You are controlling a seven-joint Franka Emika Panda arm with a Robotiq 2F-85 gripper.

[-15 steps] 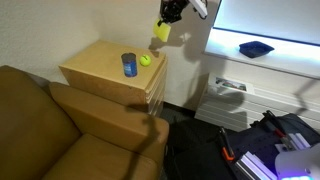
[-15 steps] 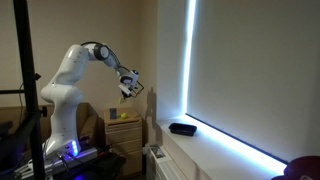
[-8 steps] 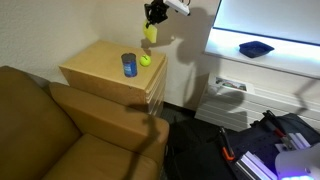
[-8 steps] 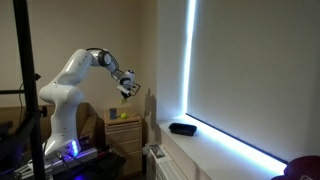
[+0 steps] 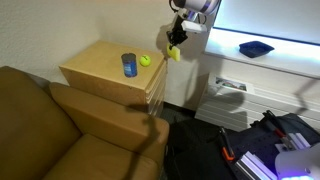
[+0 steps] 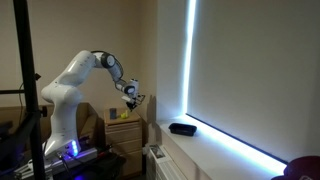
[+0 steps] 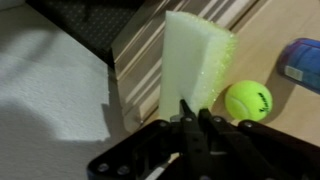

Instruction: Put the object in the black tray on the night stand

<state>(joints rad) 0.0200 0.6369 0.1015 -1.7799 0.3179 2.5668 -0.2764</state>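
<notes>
The object hangs off the night stand's edge, so the robot's gripper will go up, carry it over the bare wood (image 5: 153, 57) beside the ball, then come down to release it.
My gripper (image 5: 176, 40) is shut on the object (image 5: 174, 54), a pale yellow-green oblong block that hangs below the fingers. It hovers in the air just off the night stand's (image 5: 100, 66) edge on the tray side, about level with its top. In the wrist view the object (image 7: 196, 58) sticks out from the closed fingers (image 7: 193, 122), above the night stand's edge (image 7: 262, 142). The black tray (image 5: 255, 48) sits on the white window ledge; it also shows in an exterior view (image 6: 181, 128). There the gripper (image 6: 130, 98) hangs above the night stand (image 6: 124, 129).
A round yellow-green ball (image 5: 145, 60) and a blue can (image 5: 129, 65) stand on the night stand top; both show in the wrist view, the ball (image 7: 248, 101) and the can (image 7: 301, 60). A brown sofa (image 5: 60, 135) stands beside the night stand. Cables and gear (image 5: 270, 140) lie on the floor.
The gripper, still holding the object, swung over the night stand, then moved back toward the tray side and came lower, down to the night stand's edge.
</notes>
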